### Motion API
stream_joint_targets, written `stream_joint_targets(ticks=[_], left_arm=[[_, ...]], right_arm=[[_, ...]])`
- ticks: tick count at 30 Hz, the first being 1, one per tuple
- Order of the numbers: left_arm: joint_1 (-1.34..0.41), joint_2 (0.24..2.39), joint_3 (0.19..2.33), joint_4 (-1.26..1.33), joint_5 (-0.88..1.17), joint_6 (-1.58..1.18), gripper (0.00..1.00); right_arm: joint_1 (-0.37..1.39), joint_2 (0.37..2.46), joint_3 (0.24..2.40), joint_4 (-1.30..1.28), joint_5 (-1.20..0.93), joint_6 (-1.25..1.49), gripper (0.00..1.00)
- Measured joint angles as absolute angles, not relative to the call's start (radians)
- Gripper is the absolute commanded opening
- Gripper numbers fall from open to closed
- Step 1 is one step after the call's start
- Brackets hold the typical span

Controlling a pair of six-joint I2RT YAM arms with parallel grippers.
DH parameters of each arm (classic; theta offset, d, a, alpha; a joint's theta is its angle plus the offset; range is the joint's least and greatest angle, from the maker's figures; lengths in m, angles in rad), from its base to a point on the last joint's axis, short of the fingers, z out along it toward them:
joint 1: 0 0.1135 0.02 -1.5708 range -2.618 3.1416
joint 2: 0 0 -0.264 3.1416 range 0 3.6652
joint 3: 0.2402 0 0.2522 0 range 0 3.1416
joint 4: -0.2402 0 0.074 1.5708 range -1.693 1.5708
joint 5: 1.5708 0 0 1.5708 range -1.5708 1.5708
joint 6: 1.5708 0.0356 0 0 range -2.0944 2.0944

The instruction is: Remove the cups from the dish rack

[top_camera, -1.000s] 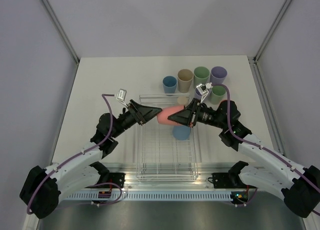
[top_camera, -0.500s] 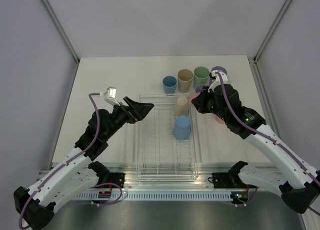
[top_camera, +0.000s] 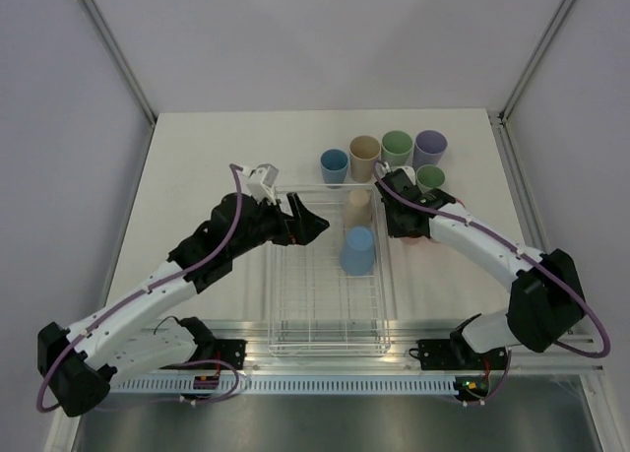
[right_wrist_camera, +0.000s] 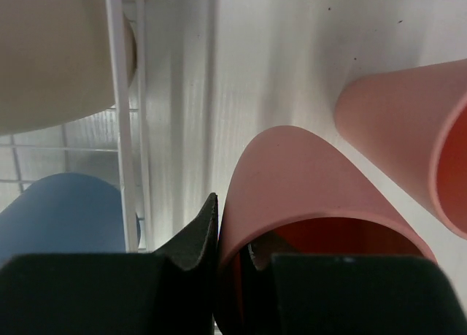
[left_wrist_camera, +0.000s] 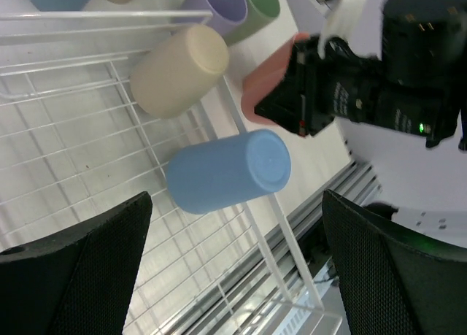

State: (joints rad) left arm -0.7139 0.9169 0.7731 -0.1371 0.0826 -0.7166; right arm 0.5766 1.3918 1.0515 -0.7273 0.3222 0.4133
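Observation:
I will move my right gripper down and a little outward beside the second pink cup and open it. The table is bare there, clear of the rack's wire side.
The clear dish rack (top_camera: 275, 285) holds a beige cup (top_camera: 357, 208) and a blue cup (top_camera: 357, 250), both upside down. My left gripper (top_camera: 311, 223) hangs open over the rack's far left part with nothing between its fingers; its wrist view looks across at the blue cup (left_wrist_camera: 226, 171) and the beige cup (left_wrist_camera: 179, 68). My right gripper (top_camera: 404, 219) is just right of the rack, shut on the rim of a coral pink cup (right_wrist_camera: 306, 196), one finger inside and one outside. A second pink cup (right_wrist_camera: 401, 131) lies close beside it on the table.
Behind the rack stand a blue cup (top_camera: 335, 163), a beige cup (top_camera: 364, 157), a green cup (top_camera: 397, 147), a purple cup (top_camera: 430, 147) and another green cup (top_camera: 429, 181). The rack's right wire wall (right_wrist_camera: 120, 131) runs just left of the held cup.
A second ago the right gripper held the pink cup above the rack, with the left open close beside it. The left pulled away left, then returned over the rack. The right carried the cup rightward and down beside the rack.

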Motion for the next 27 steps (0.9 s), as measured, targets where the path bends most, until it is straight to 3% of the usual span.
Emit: stream_joint_targets(ticks=[10, 17, 27], left_arm=[[-0.947, 1.239, 1.045, -0.314, -0.093, -0.535, 1.00], [-0.989, 1.311, 1.083, -0.387, -0.184, -0.485, 1.00], [-1.069, 1.417, 1.192, -0.399, -0.201, -0.392, 1.00]], right_arm=[[0.524, 1.540, 1.065, -0.678, 0.292, 0.388, 0.02], [0.465, 1.559, 1.077, -0.632, 0.257, 0.383, 0.29], [0.459, 1.552, 1.105, -0.605, 0.197, 0.372, 0.38]])
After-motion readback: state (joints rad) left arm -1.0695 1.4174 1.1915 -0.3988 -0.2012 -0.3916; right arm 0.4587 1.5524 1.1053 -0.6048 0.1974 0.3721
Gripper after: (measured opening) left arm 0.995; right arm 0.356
